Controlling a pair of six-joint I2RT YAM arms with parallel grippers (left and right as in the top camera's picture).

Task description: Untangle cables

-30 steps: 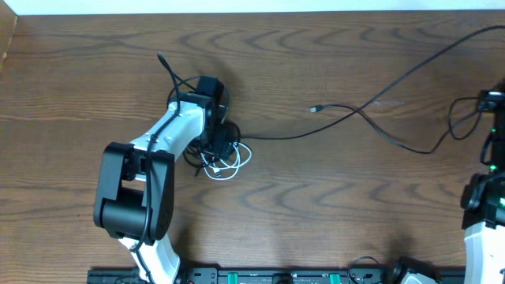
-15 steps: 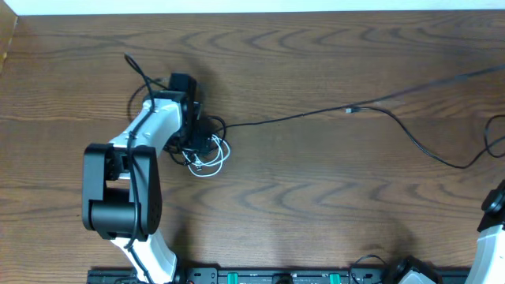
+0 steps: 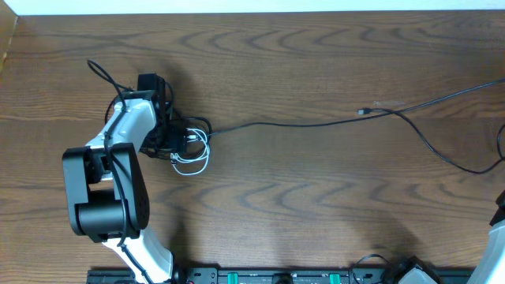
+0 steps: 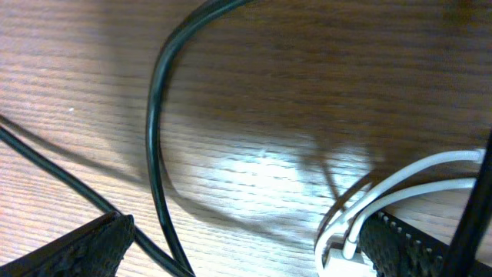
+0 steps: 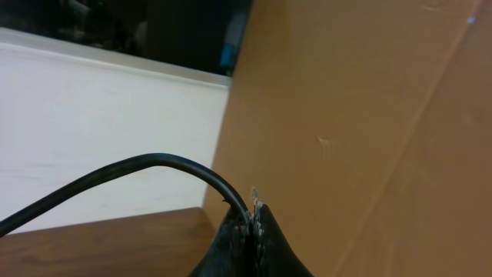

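Observation:
I should tip my right gripper down, lower it toward the tabletop past the small plug and let go of the black cable, because that spot is clear of the tangle.
A small tangle of black cables (image 3: 192,134) and one white cable (image 3: 194,162) lies at the table's left. My left gripper (image 3: 175,140) is low over it. In the left wrist view the gripper (image 4: 246,250) is open, with black cable loops (image 4: 154,131) between the fingers and white cable loops (image 4: 407,173) against the right finger (image 4: 415,250). One long black cable (image 3: 300,123) runs right from the tangle, past a small plug (image 3: 363,112), to the right edge. My right gripper (image 5: 252,209) is out of the overhead view, raised and shut on a black cable (image 5: 154,161).
The left arm's own black wire (image 3: 102,75) loops behind its wrist. A black equipment rail (image 3: 276,277) runs along the table's front edge. Part of the right arm (image 3: 499,237) shows at the lower right corner. The right wrist view shows a brown board (image 5: 369,115).
My left gripper has moved left, and the tangle has come with it. The right arm has moved out of the overhead view to the right. The long black cable lies straighter.

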